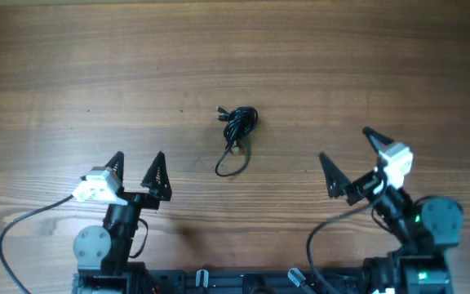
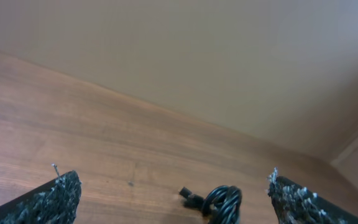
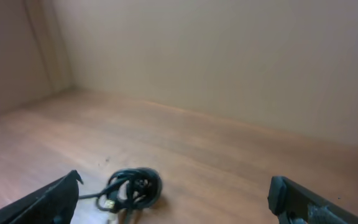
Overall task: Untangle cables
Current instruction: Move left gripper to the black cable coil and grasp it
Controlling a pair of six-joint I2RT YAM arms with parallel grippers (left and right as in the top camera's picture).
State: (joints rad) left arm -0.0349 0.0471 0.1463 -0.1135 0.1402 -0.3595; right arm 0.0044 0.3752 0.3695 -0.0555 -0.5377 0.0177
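I will reach across with my left gripper to close where the strands gather, because the bunched coils lie outward of it and to its right in the overhead view.
The cables point(image 1: 238, 122) lie bunched in a small black knot on the wooden table, with a plug end at the upper left and one loose loop point(image 1: 232, 164) trailing toward me. My left gripper point(image 1: 135, 161) stands open, left of and nearer than the bundle, apart from it. My right gripper point(image 1: 346, 149) is open too, off to the bundle's right. The left wrist view shows the cables point(image 2: 224, 201) ahead between wide-spread fingers point(image 2: 55, 198). The right wrist view has the cables point(image 3: 135, 186) low left, near the left finger point(image 3: 48, 200).
Thick black arm wires point(image 1: 11, 237) curve beside each arm base near the table's front edge. Plain walls rise behind the table's far edge point(image 2: 166, 112) in both wrist views.
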